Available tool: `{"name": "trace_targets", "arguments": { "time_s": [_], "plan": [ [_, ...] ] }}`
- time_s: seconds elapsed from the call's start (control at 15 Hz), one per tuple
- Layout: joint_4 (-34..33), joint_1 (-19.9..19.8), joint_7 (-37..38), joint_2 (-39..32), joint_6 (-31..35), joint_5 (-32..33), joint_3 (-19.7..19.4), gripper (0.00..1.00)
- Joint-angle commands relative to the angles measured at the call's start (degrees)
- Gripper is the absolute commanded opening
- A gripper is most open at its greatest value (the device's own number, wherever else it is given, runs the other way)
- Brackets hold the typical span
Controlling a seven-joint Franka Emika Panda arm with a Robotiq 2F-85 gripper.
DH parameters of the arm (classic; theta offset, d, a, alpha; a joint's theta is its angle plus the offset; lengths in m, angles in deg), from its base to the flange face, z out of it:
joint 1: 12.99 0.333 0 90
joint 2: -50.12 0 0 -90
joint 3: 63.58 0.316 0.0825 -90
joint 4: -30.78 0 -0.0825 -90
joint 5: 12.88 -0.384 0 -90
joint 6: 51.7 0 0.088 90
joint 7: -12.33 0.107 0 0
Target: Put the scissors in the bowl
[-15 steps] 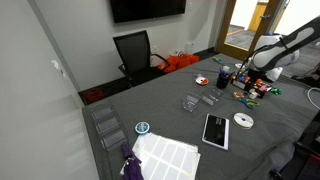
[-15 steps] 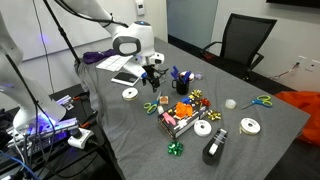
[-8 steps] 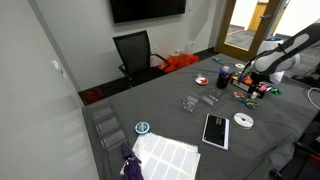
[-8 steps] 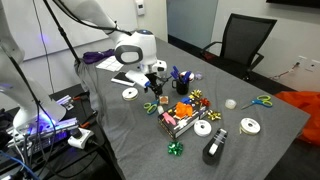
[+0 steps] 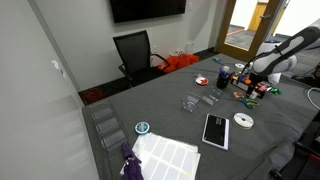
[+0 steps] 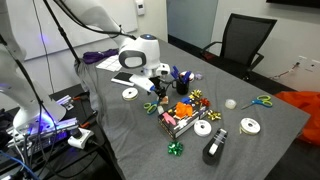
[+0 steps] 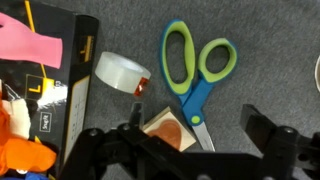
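Note:
My gripper will next go straight down onto the blue part of the scissors [image 7: 204,136] beside the yellow pivot and close there, because its open fingers are already on either side of it.
The scissors [image 7: 195,70] have green handles and a blue body. They lie flat on the grey table, blades pointing toward my gripper; they also show in an exterior view [image 6: 151,107]. My gripper [image 7: 199,122] is open and empty, hovering over the blue part of the scissors with one finger on each side. It shows in both exterior views [image 6: 153,90] [image 5: 248,82]. The spool of ribbon, with a white rim and red inside, sits apart from the clutter; it shows as a small pale round shape in an exterior view [image 6: 230,102].
A clear tape roll [image 7: 120,72] and a wooden stamp block [image 7: 168,130] lie beside the scissors. A clutter of bows and tape [image 6: 185,108] lies nearby. A second pair of scissors [image 6: 261,101] lies farther off. A flat white disc [image 6: 129,94] and a tablet [image 5: 215,130] are also on the table.
The arm has shifted a little toward the clutter, bringing the open gripper over the scissors. Nothing on the table has moved.

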Motion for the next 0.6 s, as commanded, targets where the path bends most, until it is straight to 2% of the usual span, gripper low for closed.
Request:
{"name": "trace_targets", "arguments": {
  "time_s": [0.0, 0.53],
  "plan": [
    [-2.08, -1.92, -1.78, -3.72, 1.57, -0.38, 1.65, 1.0],
    [-4.91, -4.38, -3.22, -8.28, 3.18, -0.83, 4.58, 1.0]
  ]
}}
